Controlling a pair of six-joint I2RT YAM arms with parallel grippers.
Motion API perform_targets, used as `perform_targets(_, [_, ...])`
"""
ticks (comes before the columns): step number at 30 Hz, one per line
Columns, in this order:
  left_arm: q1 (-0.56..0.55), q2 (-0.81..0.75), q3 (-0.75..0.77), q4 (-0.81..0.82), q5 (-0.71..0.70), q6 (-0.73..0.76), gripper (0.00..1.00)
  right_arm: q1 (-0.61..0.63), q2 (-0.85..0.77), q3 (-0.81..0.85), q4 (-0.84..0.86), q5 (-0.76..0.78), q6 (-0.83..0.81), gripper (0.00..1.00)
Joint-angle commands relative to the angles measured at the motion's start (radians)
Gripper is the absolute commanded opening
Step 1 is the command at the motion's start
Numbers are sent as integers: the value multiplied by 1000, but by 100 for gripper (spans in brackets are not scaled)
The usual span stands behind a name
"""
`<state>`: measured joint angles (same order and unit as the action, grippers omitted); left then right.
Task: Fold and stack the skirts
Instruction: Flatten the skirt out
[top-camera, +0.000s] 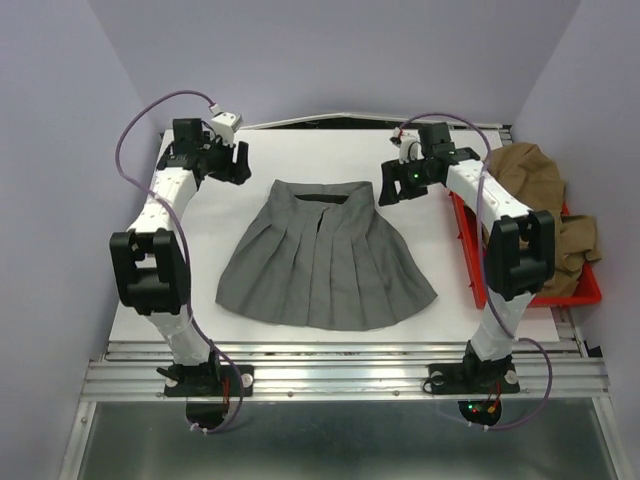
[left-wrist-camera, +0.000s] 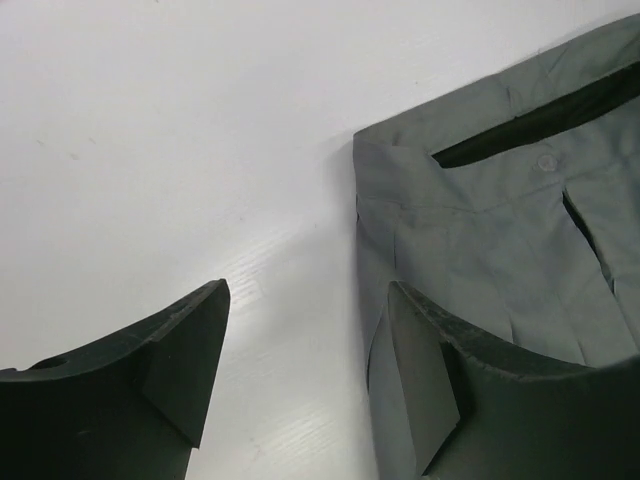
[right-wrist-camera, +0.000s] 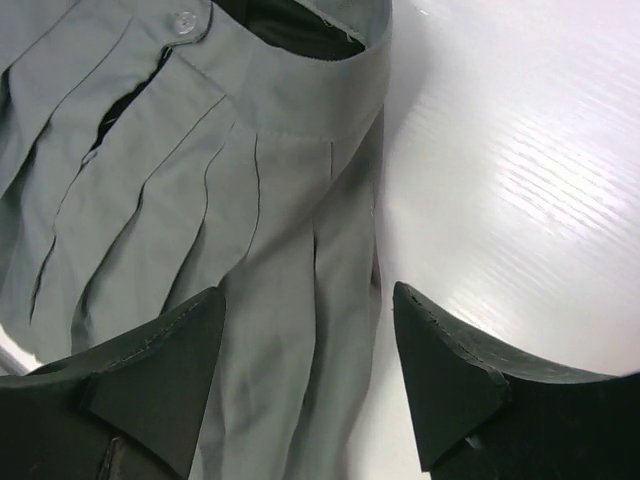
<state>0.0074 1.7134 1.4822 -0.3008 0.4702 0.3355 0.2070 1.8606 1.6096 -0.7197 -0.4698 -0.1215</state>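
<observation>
My right gripper needs to move down and to the left in the top view next, onto the waistband's bin-side corner, because its open fingers are beside that corner.
A grey pleated skirt (top-camera: 325, 258) lies spread flat on the white table (top-camera: 250, 160), waistband at the far side. My left gripper (top-camera: 238, 163) is open and empty just left of the waistband's left corner; in the left wrist view the gripper (left-wrist-camera: 305, 350) has its right finger over the skirt's (left-wrist-camera: 480, 240) edge. My right gripper (top-camera: 390, 185) is open and empty at the waistband's right corner; in the right wrist view the gripper (right-wrist-camera: 305, 365) straddles the skirt's (right-wrist-camera: 200, 170) right edge. A tan skirt (top-camera: 540, 195) is heaped in the red bin.
A red bin (top-camera: 590, 290) stands at the table's right edge, beside the right arm. Grey walls close in on the left, right and back. A metal rail (top-camera: 340, 375) runs along the near edge.
</observation>
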Motion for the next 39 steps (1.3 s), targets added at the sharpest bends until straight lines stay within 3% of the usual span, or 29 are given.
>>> perform_targets(1, [-1,112,50,90,68,-128,77,68,71,6,181,68,118,75])
perform_targets(7, [-3,193,20,199,166,-164,78,68,173,33,272,146,47,76])
perform_targets(12, [-35,253,32,218,254,-151,79,68,190,15,335,82,0,73])
perform_targets(17, [-63,353,107,181,265,-105,79,68,218,26,350,68,-27,55])
perform_targets(22, [-101,402,141,169,239,-105,80,68,238,44,361,71,-15,26])
perform_targets(27, [-136,400,118,225,98,-154,79,68,250,59,364,54,11,14])
perform_targets(31, [-133,407,119,264,-25,-220,62,68,250,62,362,57,16,1])
perform_targets(34, [-124,423,135,267,-68,-249,46,68,242,59,362,74,16,1])
perform_targets(35, [-121,430,144,261,-79,-253,32,68,241,59,364,80,19,1])
perform_targets(37, [-118,439,164,240,-78,-250,16,68,239,65,362,88,23,1])
perform_targets(38, [-112,424,162,241,-79,-250,0,68,232,70,362,101,28,1])
perform_targets(39, [-109,410,155,247,-79,-251,0,68,224,73,361,106,28,1])
